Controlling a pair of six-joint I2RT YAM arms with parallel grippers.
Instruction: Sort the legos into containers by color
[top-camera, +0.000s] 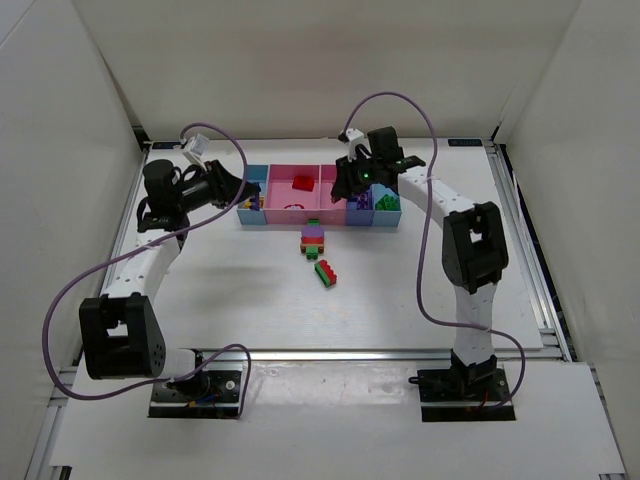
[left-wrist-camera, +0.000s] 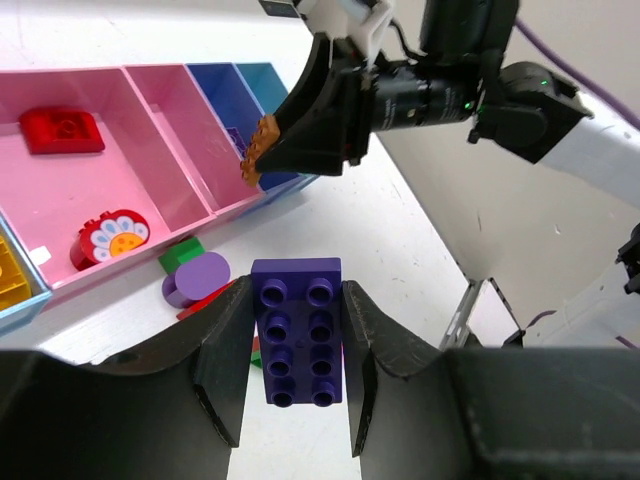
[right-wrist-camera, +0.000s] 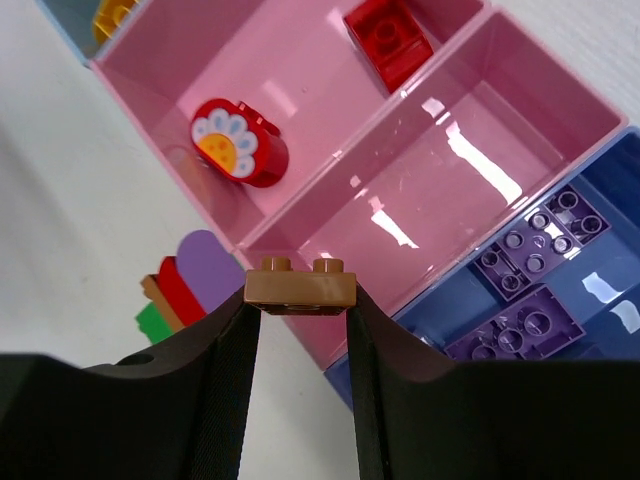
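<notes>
The section lies right below, so my right gripper will next lower the brown-orange lego slightly toward the tray's empty second pink section and release it.
My left gripper (left-wrist-camera: 297, 305) is shut on a dark purple eight-stud lego (left-wrist-camera: 297, 345) and holds it above the table, near the left end of the tray (top-camera: 268, 221). The right gripper (right-wrist-camera: 300, 300) grips a small brown-orange lego (right-wrist-camera: 300, 287) over the front wall of the second pink compartment (right-wrist-camera: 420, 190), which is empty. In the first pink compartment lie a red lego (right-wrist-camera: 390, 40) and a red flower piece (right-wrist-camera: 238, 142). Purple legos (right-wrist-camera: 530, 260) lie in the dark blue compartment. In the top view the left gripper (top-camera: 235, 190) and right gripper (top-camera: 350, 182) both hover at the tray.
A small stack of green, purple, red and orange legos (top-camera: 315, 238) sits on the table just in front of the tray. A green-and-red lego (top-camera: 326, 272) lies nearer the arms. Yellow legos (top-camera: 250, 203) are in the left end compartment and green ones (top-camera: 385, 200) in the right.
</notes>
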